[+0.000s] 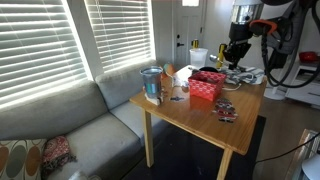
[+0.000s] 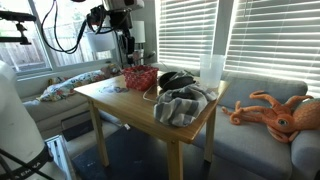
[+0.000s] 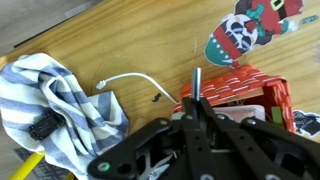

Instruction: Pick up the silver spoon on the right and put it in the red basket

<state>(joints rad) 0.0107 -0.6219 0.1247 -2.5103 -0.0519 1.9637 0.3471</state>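
The red basket's opening (image 3: 250, 98) lies below my gripper and to its right in the wrist view, so I will shift it that way, lower and release the spoon (image 3: 196, 78).
In the wrist view my gripper (image 3: 196, 108) is shut on the handle of the silver spoon (image 3: 196, 78), which sticks up between the fingers. The spoon's bowl is hidden. The red basket (image 3: 243, 86) lies just beyond and to the right of the fingertips. In both exterior views the gripper (image 1: 236, 52) (image 2: 127, 46) hangs above the wooden table, close to the red basket (image 1: 206, 87) (image 2: 140, 77). The spoon can be seen beside the gripper in those views.
A striped grey cloth (image 3: 55, 95) (image 2: 181, 106) and a white cable (image 3: 132, 80) lie on the table. Red-and-black paper cut-outs lie flat. Cups (image 1: 152, 84) stand at one corner. A sofa (image 1: 80, 125) and an orange plush octopus (image 2: 275, 112) flank the table.
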